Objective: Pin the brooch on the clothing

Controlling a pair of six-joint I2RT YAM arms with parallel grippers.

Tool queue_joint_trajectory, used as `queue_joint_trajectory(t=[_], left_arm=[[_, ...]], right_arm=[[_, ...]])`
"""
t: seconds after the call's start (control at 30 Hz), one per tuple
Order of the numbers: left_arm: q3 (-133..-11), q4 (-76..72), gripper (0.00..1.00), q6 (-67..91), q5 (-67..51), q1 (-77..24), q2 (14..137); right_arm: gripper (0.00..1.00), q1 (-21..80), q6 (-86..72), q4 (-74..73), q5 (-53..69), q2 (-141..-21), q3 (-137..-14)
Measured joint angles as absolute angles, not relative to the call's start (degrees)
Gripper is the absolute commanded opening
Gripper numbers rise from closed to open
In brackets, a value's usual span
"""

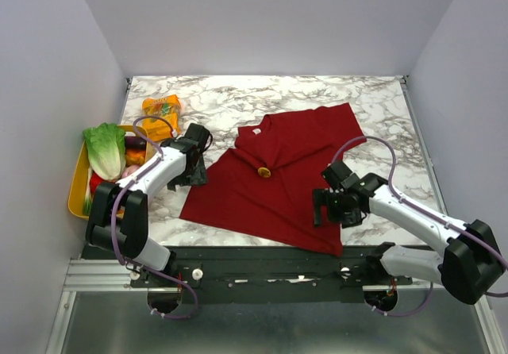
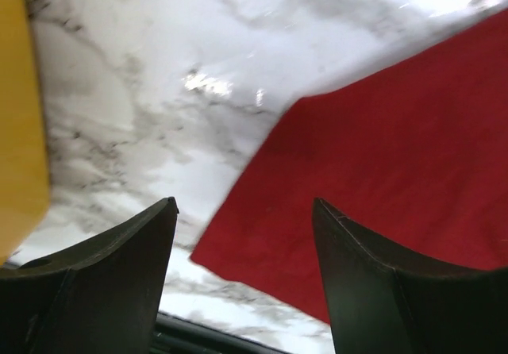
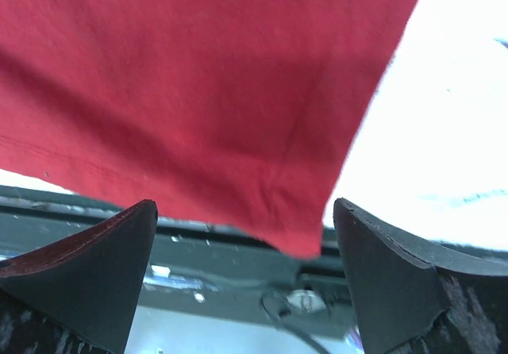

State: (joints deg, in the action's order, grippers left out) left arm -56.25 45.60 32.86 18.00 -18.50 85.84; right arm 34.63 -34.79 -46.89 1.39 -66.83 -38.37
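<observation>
My right gripper will next go back down toward the T-shirt's hem corner (image 1: 336, 250) (image 3: 300, 241) and close its fingers on that corner, because it hangs over the front edge of the table.
The dark red T-shirt (image 1: 278, 175) lies flat on the marble table, collar toward the back left. The small yellow-gold brooch (image 1: 263, 171) rests on its chest area. My left gripper (image 1: 190, 175) is open and empty just left of the shirt's left edge; the left wrist view shows the shirt's corner (image 2: 381, 163) between and beyond its jaws. My right gripper (image 1: 329, 209) is open and empty over the shirt's right hem; the right wrist view shows the hem corner (image 3: 238, 108) hanging over the table's front edge.
A yellow tray (image 1: 78, 181) with lettuce (image 1: 105, 149) and other food stands at the left edge; it also shows in the left wrist view (image 2: 20, 116). An orange snack packet (image 1: 161, 114) lies behind it. The black front rail (image 1: 262, 263) runs below the shirt.
</observation>
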Motion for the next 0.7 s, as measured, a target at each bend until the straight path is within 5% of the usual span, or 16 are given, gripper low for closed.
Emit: queue_joint_trajectory(t=[0.4,0.5,0.57,0.6,0.7], left_arm=[[-54.1,48.4,0.78,31.0,17.2,-18.5,91.6],[-54.1,48.3,0.78,30.5,17.0,-18.5,92.1],[-54.1,48.3,0.78,30.4,17.1,-18.4,92.1],[-54.1,48.3,0.77,30.4,17.1,-18.4,92.1],[-54.1,48.3,0.78,30.5,17.1,-18.4,92.1]], right_arm=[[0.9,42.9,-37.4,-55.4,0.6,-67.4,-38.4],[0.66,45.0,-37.9,-54.4,2.3,-70.0,-35.9],[0.28,45.6,-38.1,-53.5,3.4,-71.3,-34.3],[0.17,45.8,-38.0,-53.0,4.1,-71.8,-33.5],[0.01,45.8,-39.1,-51.3,5.1,-72.7,-32.2]])
